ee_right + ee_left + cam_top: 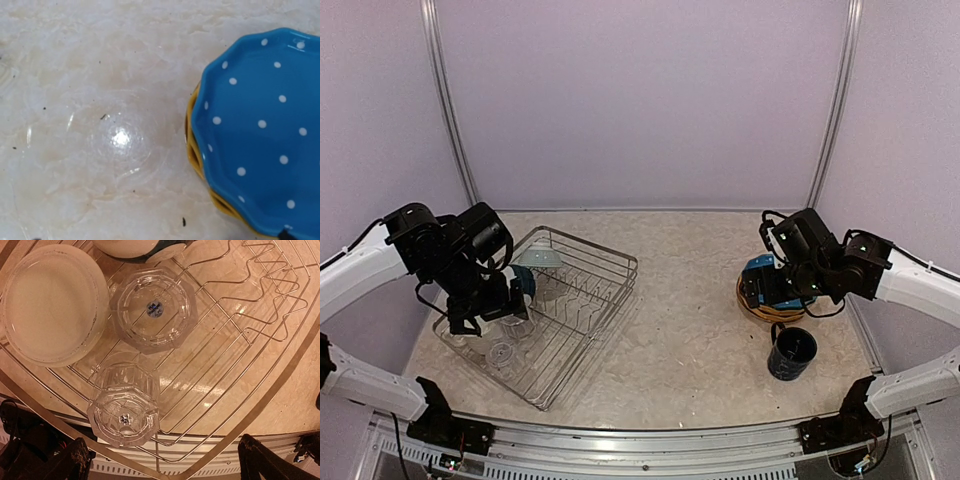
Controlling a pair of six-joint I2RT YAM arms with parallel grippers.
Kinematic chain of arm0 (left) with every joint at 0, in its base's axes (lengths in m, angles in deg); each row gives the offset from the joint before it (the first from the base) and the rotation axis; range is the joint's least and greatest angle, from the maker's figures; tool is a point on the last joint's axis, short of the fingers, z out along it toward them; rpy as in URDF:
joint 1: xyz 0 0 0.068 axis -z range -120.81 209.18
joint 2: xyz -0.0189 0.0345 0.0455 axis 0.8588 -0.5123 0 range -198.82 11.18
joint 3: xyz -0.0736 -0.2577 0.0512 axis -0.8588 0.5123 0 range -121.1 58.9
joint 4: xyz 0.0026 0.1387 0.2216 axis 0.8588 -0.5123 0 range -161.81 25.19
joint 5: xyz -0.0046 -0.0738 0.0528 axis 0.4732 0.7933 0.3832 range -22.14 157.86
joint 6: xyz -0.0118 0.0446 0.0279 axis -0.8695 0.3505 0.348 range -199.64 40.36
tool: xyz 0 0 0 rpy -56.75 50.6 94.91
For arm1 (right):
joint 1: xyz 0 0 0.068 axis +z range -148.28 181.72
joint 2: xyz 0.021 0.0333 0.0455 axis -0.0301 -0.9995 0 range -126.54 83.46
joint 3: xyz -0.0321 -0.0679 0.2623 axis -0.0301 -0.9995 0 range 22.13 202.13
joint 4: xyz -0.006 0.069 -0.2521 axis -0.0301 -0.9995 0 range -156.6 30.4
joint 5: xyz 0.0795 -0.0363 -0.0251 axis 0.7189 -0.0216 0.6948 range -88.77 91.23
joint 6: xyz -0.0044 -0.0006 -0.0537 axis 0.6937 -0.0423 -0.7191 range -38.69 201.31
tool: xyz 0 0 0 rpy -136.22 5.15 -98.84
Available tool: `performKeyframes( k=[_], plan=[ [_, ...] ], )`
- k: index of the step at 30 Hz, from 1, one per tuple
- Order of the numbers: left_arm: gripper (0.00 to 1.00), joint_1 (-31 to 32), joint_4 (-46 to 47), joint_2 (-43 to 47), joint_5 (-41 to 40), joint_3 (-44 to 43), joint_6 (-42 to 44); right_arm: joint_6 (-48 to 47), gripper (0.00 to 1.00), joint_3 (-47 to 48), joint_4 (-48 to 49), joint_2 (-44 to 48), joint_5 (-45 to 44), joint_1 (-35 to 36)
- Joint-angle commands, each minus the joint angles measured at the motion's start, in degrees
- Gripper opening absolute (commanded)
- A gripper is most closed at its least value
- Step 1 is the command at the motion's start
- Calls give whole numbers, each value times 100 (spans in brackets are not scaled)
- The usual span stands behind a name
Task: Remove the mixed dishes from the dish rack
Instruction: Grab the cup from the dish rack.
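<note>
The left gripper lowers its open fingers around the near clear ribbed glass below next, around its upturned base [501,352] [124,418], since bare wires leave room beside it.
The silver wire dish rack [582,300] stands on the left of the table. My left gripper [492,308] hangs over its near-left part, open, with its dark fingers [74,460] wide apart and holding nothing. Below it in the left wrist view are two clear glasses [154,307] [125,407], an upturned cream mug [52,302] and the edge of another mug [125,246]. On the right, my right gripper [768,290] hovers open over a blue dotted plate [260,130] that lies on yellow plates [196,155]. Its fingers just show at the bottom edge of the right wrist view. A navy mug [791,352] stands beside the stack.
A pale teal bowl [538,257] leans at the rack's far left corner. The rack's plate-divider prongs [260,295] stand bare. The beige tabletop [690,330] lies between rack and plate stack. Metal frame posts [835,100] rise at the back corners.
</note>
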Motion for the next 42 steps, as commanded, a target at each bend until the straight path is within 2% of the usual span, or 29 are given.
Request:
performKeyframes(
  k=[1,10,18,31,38,42],
  plan=[
    [99,-30,-945,-181,-207,239,-300,-24,100,-96,124,24,-16,19],
    [99,-276,-350,-57,91,972,-375,23,100,-192,199,-47,13,22],
    [91,-361,372,-73,533,1463,-247,14,100,-140,285,-242,92,16],
    [86,-260,640,-722,334,1418,100,32,100,-151,347,-318,143,20],
    [87,-258,762,-921,268,1404,321,23,100,-104,344,-373,116,16],
    [82,-247,782,-1006,98,1345,412,41,100,-20,335,-333,102,19]
  ],
)
